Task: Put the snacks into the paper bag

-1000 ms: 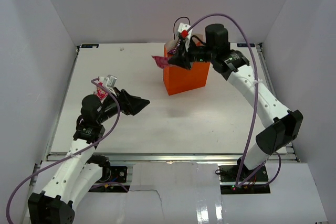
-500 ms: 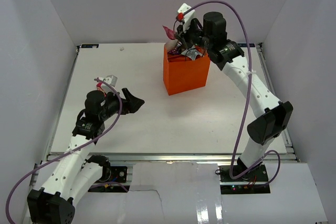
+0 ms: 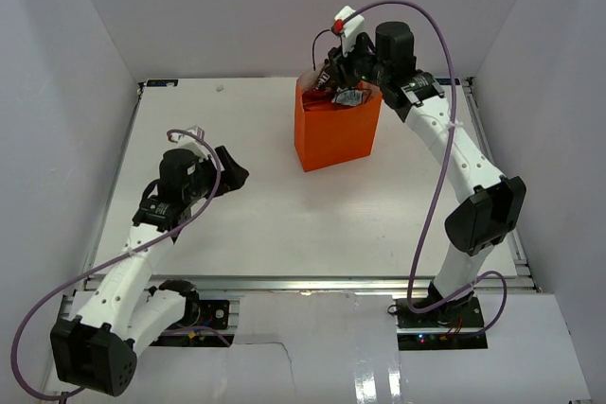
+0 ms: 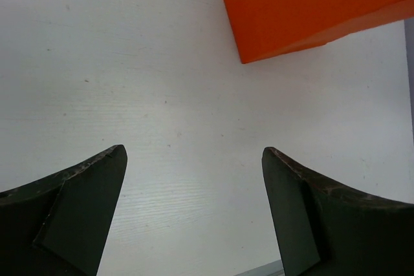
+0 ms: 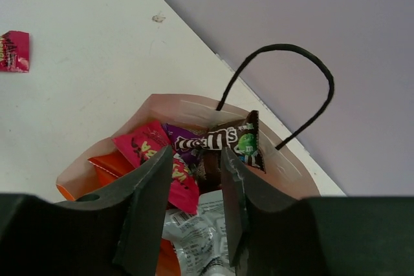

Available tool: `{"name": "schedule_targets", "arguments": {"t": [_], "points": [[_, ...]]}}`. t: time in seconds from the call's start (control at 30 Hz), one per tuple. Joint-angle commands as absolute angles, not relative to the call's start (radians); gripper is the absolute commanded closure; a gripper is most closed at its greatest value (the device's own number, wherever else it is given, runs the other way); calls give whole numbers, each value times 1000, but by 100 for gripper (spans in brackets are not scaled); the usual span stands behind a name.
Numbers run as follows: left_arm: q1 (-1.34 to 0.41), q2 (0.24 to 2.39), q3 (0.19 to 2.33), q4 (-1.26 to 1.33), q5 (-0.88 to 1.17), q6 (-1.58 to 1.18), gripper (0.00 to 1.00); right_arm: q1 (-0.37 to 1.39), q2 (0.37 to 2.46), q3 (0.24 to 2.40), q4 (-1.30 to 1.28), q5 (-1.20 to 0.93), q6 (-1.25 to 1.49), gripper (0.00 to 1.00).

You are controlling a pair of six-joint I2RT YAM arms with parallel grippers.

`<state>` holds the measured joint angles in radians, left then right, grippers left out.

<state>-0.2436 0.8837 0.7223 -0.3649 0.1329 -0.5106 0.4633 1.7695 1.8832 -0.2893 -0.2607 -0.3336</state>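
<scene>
The pink packet outside the bag is below my left gripper and to its left in the top view, so the gripper will next move that way and go down onto it.
The orange paper bag [image 3: 336, 134] stands upright at the back of the table, its black loop handle [image 5: 304, 88] raised. My right gripper [image 3: 333, 80] hovers over its mouth, open [image 5: 195, 153], with nothing between its fingers. Inside the bag lie a pink packet [image 5: 143, 148], a purple wrapper [image 5: 181, 135], a brown candy packet [image 5: 239, 140] and a silver wrapper [image 5: 194, 224]. One more pink packet [image 5: 13, 51] lies on the table, seen only in the right wrist view. My left gripper [image 3: 235, 173] is open [image 4: 194, 153] above bare table, well left of the bag [image 4: 310, 11].
White walls close in the table [image 3: 284, 215] on the left, back and right. A small mark [image 5: 158, 17] sits on the tabletop near the back wall. Purple cables loop along both arms.
My right gripper carried a pink packet up over the bag and let it go inside; its fingers now stand parted. My left arm drew back to the left.
</scene>
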Motion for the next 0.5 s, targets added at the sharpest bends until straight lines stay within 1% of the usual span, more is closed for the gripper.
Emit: {"name": "schedule_targets", "arguments": {"t": [0.0,0.03,0.07,0.1,0.13,0.17,0.2,0.23,0.27,0.3,0.33,0.37,0.4,0.43,0.47], "points": [[-226,928,798,-413,11,-546,4,416,1723,1956,-265,-293,-298,57],[-200,965,820,-419,-30,-555,4,407,1704,1963,-281,-316,-299,52],[-183,985,833,-439,-69,-569,2,384,1692,1968,-291,-384,-307,48],[-158,1006,842,-442,-75,-592,2,373,1677,1970,-305,-423,-324,44],[-93,1049,857,-445,-74,-607,2,361,1645,1961,-323,-461,-336,40],[-54,1075,864,-443,-69,-626,2,335,1625,1944,-339,-495,-340,39],[-22,1098,865,-443,-98,-652,2,321,1602,1918,-339,-518,-339,36],[39,1150,874,-442,-133,-717,2,305,1556,1851,-339,-518,-339,34],[61,1181,887,-451,-164,-748,2,267,1534,1811,-337,-526,-337,34],[111,1295,950,-503,-243,-841,2,185,1472,1676,-337,-572,-310,32],[129,1296,951,-503,-259,-842,2,184,1456,1675,-337,-572,-310,29],[146,1340,981,-549,-265,-901,2,152,1436,1576,-337,-601,-284,27],[161,1435,1046,-567,-262,-925,2,96,1418,1524,-337,-662,-276,23],[188,1480,1077,-581,-232,-945,2,74,1378,1472,-337,-685,-273,21],[201,1564,1136,-586,-207,-953,2,40,1355,1371,-337,-713,-272,20]]}}
